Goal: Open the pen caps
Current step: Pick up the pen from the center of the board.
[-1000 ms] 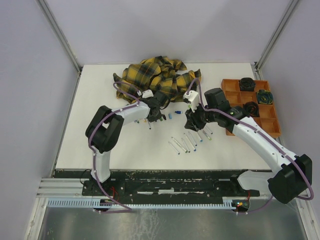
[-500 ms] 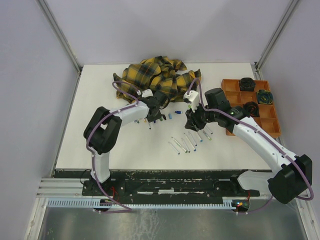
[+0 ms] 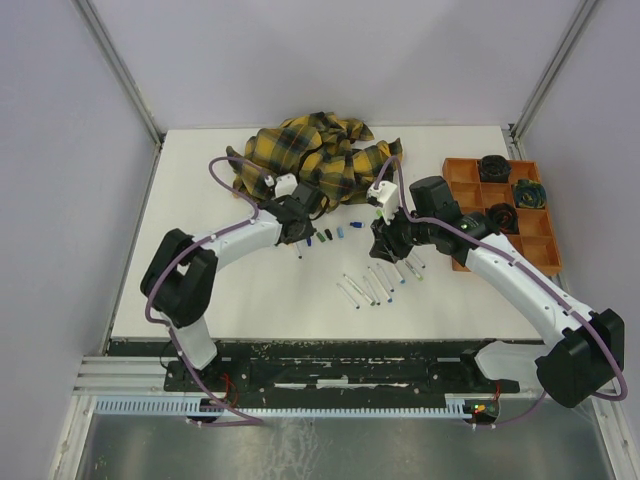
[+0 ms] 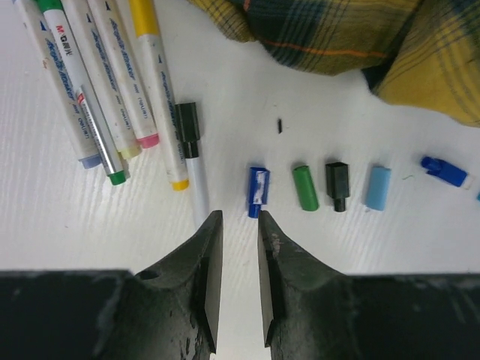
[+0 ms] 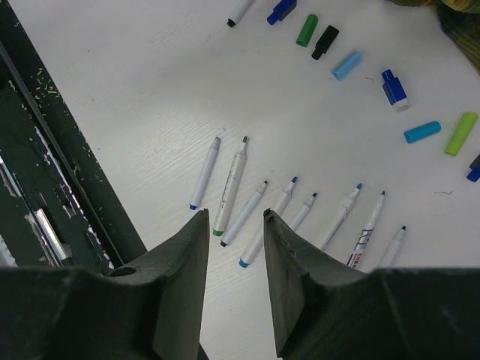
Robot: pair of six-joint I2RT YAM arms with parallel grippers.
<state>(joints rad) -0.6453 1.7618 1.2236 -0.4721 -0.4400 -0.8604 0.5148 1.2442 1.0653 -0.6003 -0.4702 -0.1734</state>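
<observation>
I will next lower my left gripper and move it to the left in its wrist view, onto the pen's white body [image 3: 298,251] [image 4: 199,193], because the pen's black end is still capping it.
Loose pen caps lie in a row on the white table: blue [image 4: 257,191], green [image 4: 305,187], black [image 4: 337,185] and light blue [image 4: 377,187]. My left gripper [image 4: 238,216] hovers just short of the blue cap, open by a narrow gap with nothing between the fingers. A white pen with a black end [image 4: 193,161] lies beside its left finger. Several capped pens [image 4: 112,82] lie together further left. My right gripper [image 5: 234,214] hangs open and empty above a row of uncapped pens [image 5: 247,210]. From above, the left gripper [image 3: 297,233] and right gripper [image 3: 380,243] flank the caps [image 3: 335,234].
A yellow-and-black plaid cloth [image 3: 310,155] is bunched at the back of the table, close behind the caps. An orange compartment tray [image 3: 470,172] holding dark objects stands at the right. The uncapped pens [image 3: 375,285] lie between the arms toward the near edge.
The left arm's elbow has swung out to the left and its gripper has drawn back slightly, uncovering more caps in the row. The right arm has stayed still.
</observation>
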